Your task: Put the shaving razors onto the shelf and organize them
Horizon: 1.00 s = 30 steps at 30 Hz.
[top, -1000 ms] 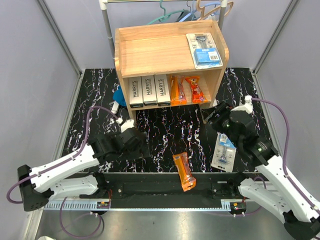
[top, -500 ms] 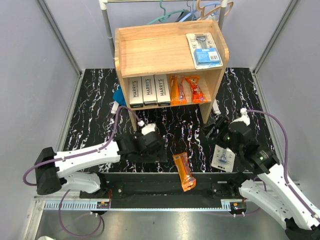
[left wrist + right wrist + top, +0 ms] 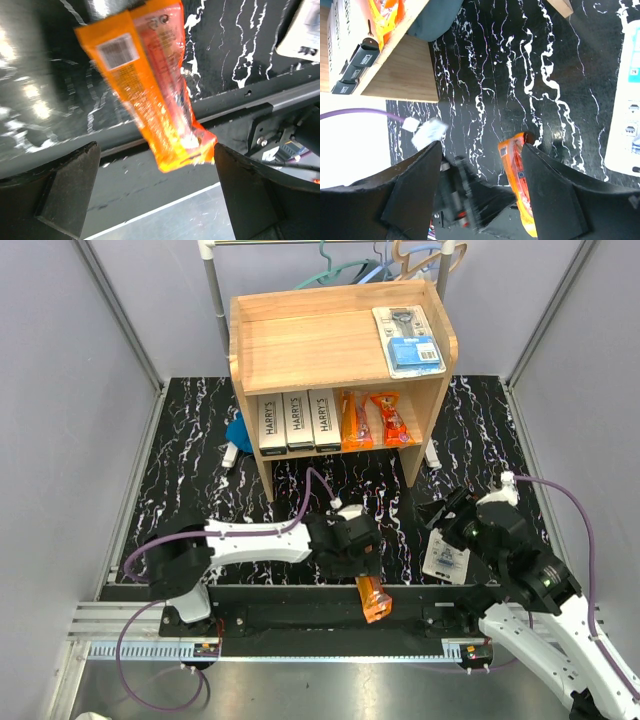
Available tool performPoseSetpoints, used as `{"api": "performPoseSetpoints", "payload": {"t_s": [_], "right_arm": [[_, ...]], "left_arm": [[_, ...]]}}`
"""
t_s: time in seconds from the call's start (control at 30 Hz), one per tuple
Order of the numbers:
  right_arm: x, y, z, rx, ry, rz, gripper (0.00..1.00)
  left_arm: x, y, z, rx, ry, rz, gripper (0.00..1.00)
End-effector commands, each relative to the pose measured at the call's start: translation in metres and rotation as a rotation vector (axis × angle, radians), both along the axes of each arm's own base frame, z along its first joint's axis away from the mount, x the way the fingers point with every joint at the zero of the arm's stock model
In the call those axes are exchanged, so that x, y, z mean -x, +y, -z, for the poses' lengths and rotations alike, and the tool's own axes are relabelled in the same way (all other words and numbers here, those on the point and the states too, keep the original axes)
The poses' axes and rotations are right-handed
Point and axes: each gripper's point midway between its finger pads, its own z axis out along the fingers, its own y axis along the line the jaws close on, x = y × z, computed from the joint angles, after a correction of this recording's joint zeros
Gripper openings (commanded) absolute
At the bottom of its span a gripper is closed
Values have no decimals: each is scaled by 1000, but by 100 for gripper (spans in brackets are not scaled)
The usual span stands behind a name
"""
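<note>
My left gripper moves down to the packet's middle next, then closes across the packet's width.
The wooden shelf (image 3: 300, 340) stands at the back. One blue-card blister pack (image 3: 408, 340) lies on its top. Three "HARRY'S" boxes (image 3: 298, 420) and two orange packets (image 3: 375, 418) fill its lower tier. A third orange packet (image 3: 371, 600) lies over the table's front edge, also in the left wrist view (image 3: 150, 85). My left gripper (image 3: 358, 565) hovers over it, open and empty (image 3: 155, 192). A second blister pack (image 3: 447, 558) lies at the front right. My right gripper (image 3: 440, 515) is open and empty, high above the table (image 3: 485, 195).
A metal clothes rail with hangers (image 3: 330, 260) stands behind the shelf. A blue object (image 3: 237, 430) sits by the shelf's left leg. A black front rail (image 3: 290, 612) runs along the table's near edge. Grey walls close in both sides.
My left arm has swung right across the table to the orange packet at the front edge. My right arm has drawn back a little toward the front right.
</note>
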Motion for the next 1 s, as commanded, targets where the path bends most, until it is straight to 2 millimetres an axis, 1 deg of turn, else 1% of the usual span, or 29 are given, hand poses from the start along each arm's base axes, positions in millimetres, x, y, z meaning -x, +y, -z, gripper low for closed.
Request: {"api": "performPoseSetpoints", "payload": {"t_s": [0.0,0.07,0.13,0.2,0.23,0.27,0.4,0.43,0.5,0.53,0.57,0.67,0.73,0.83,0.87,0.93,0.97], "right_arm": [[10,-6,-2,-20,7,8,73],[15,-6,-2,-27,7,-3,73],[19,-8,-5,-47,-14,-8,73],[22,-9,-7,-58,-24,-11,73],[24,-10,-4,-54,-13,-15,73],[26,-9,-2,-51,-6,-19,73],[30,-7,2,-59,12,-36,72],[31,-7,3,-61,11,-41,72],[32,-7,3,-69,5,-41,72],[32,-7,2,-72,0,-43,72],[34,-7,2,-75,-3,-46,72],[34,-8,3,-79,-7,-46,72],[35,-7,4,-76,1,-50,72],[36,-6,5,-83,6,-54,71],[35,-6,5,-85,10,-51,71],[35,-5,3,-95,12,-49,71],[34,-3,3,-95,15,-53,71]], "left_arm": [[6,-42,-3,125,66,3,94],[5,-46,5,111,72,3,91],[2,-50,7,110,67,1,89],[0,-49,17,85,72,-5,88],[-1,-50,19,82,75,-5,87],[-1,-49,25,67,82,-5,86],[0,-48,37,57,97,0,65],[3,-47,40,52,104,4,49],[3,-47,40,59,106,1,36],[3,-44,41,56,105,-1,25],[2,-44,39,60,98,-4,22],[0,-42,37,63,87,-8,16],[-1,-42,35,70,83,-8,15],[-2,-44,26,92,76,-10,14],[-3,-44,19,112,81,-21,14],[-5,-41,15,124,85,-38,14],[-10,-41,3,163,80,-57,14]]}}
